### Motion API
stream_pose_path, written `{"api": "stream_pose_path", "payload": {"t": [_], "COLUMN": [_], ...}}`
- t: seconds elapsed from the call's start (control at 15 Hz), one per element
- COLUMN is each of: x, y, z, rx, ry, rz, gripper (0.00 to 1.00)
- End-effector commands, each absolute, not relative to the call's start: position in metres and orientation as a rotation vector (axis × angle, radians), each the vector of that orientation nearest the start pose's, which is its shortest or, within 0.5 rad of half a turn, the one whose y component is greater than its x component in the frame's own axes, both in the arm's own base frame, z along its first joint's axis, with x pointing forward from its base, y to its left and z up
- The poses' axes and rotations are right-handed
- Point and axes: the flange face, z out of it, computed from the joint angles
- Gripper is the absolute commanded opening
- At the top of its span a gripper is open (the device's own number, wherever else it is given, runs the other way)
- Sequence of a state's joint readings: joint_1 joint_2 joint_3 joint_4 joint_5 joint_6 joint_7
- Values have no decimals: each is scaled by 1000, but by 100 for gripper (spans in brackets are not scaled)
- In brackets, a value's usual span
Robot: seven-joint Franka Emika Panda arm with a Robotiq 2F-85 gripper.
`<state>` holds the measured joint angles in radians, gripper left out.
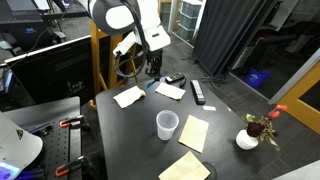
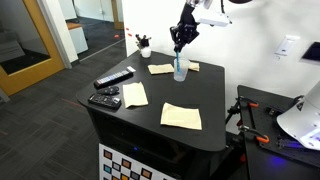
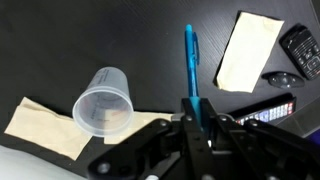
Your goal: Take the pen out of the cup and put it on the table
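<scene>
My gripper will move down toward the bare tabletop between cup and napkin (image 1: 134,111) and let go of the pen there, because the pen is clear of the cup.
My gripper (image 3: 196,108) is shut on the pen (image 3: 190,58), a thin blue stick that points away from the fingers above the dark table (image 3: 120,35). The cup (image 3: 104,102), a translucent tumbler, stands upright and empty to the left of the pen, apart from it. In both exterior views the gripper (image 1: 150,68) (image 2: 180,42) hangs above the table (image 1: 130,135) (image 2: 150,112), higher than the cup (image 1: 167,124) (image 2: 180,71). The pen's tip shows well below the fingers (image 2: 179,58).
Several cream napkins lie on the table (image 1: 128,96) (image 1: 193,132) (image 3: 248,50). Black remote controls lie near one edge (image 2: 113,78) (image 3: 300,50) (image 1: 197,93). A white round vase with a red flower (image 1: 248,138) stands near a corner.
</scene>
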<state>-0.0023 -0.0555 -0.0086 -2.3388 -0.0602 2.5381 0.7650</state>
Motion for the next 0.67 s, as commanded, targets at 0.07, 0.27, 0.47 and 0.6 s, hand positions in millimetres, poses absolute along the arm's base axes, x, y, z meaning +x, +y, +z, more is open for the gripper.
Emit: {"api": "stream_pose_path", "payload": {"t": [0.07,0.27,0.47,0.6], "x": [537,542,540,541], "y": [6,9,15,21], "z": [342,304,263,242], "rx": [-2932,-3010,-3074,-3101], "ry": [876,747,638,565], "rz": [-155,45,241,358], "gripper": [3,3,3,3]}}
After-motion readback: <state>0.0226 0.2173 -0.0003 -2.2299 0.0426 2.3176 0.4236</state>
